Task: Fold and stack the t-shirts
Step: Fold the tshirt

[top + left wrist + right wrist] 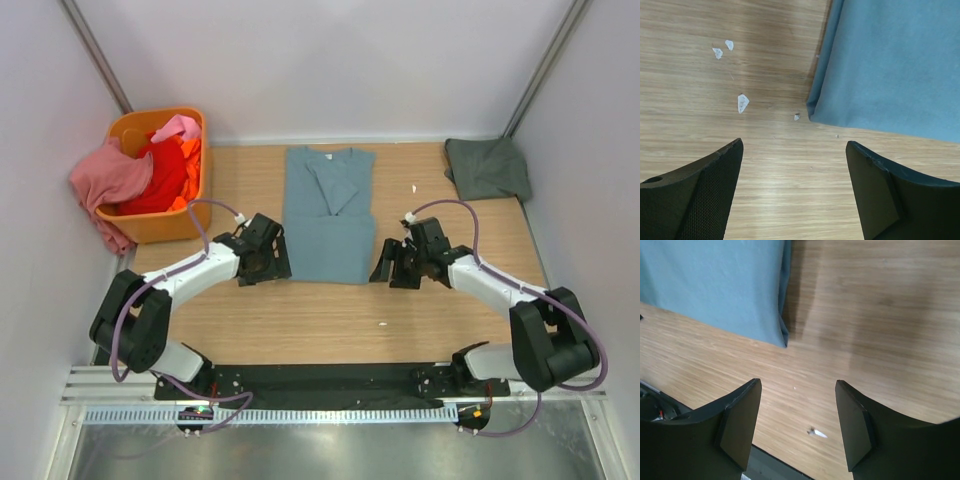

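My left gripper moves down next toward the blue-teal t-shirt (328, 213) and onto its near corner by the white scraps, since the sides already lie folded in.
A dusty blue-teal t-shirt (328, 213) lies on the table's middle, its sides folded in to a long strip. Its near left corner shows in the left wrist view (890, 65) and its near right corner in the right wrist view (715, 285). My left gripper (268, 262) is open and empty just left of that near left corner; it also shows in the left wrist view (795, 150). My right gripper (390, 266) is open and empty just right of the near right corner; it also shows in the right wrist view (797, 390). A dark grey-green t-shirt (488, 167) lies folded at the back right. Pink (108, 180), red (158, 178) and orange (190, 160) shirts sit in the basket.
The orange plastic basket (160, 226) stands at the back left, the pink shirt hanging over its left rim. Small white scraps lie on the wood (742, 102) (817, 433) (415, 188). White walls close in the table on three sides. A black strip runs along the near edge (320, 380).
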Robot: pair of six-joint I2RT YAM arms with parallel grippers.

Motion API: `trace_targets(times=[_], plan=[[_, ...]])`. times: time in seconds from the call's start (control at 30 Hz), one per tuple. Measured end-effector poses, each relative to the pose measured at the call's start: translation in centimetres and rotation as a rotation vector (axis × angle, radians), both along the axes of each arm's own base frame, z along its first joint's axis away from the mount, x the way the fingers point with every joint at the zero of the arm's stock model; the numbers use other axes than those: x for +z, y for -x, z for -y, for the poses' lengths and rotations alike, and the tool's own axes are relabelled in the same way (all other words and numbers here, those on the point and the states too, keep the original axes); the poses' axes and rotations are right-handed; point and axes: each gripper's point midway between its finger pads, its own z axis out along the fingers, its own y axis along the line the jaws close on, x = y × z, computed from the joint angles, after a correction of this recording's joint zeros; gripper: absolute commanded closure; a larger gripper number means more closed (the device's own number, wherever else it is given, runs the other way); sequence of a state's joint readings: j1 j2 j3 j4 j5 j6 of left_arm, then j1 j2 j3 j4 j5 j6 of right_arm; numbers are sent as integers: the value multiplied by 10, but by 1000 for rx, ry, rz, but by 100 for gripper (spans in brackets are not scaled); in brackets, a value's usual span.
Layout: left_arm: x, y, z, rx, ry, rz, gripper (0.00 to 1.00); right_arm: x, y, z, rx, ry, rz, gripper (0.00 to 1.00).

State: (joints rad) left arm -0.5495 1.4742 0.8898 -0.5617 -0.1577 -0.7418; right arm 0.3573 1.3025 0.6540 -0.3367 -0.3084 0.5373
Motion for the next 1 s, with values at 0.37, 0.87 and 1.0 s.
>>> trace_targets(times=[0.37,0.87,1.0], plan=[[-10,-12,11,18,65,64,17,-22,-26,-26,20,-88,13,37],[-26,-22,23,48,126,86,56,-30,-36,-45,42,-168,45,73],[-29,-26,30,62,161,86,100,-34,-33,-46,50,-168,40,94]])
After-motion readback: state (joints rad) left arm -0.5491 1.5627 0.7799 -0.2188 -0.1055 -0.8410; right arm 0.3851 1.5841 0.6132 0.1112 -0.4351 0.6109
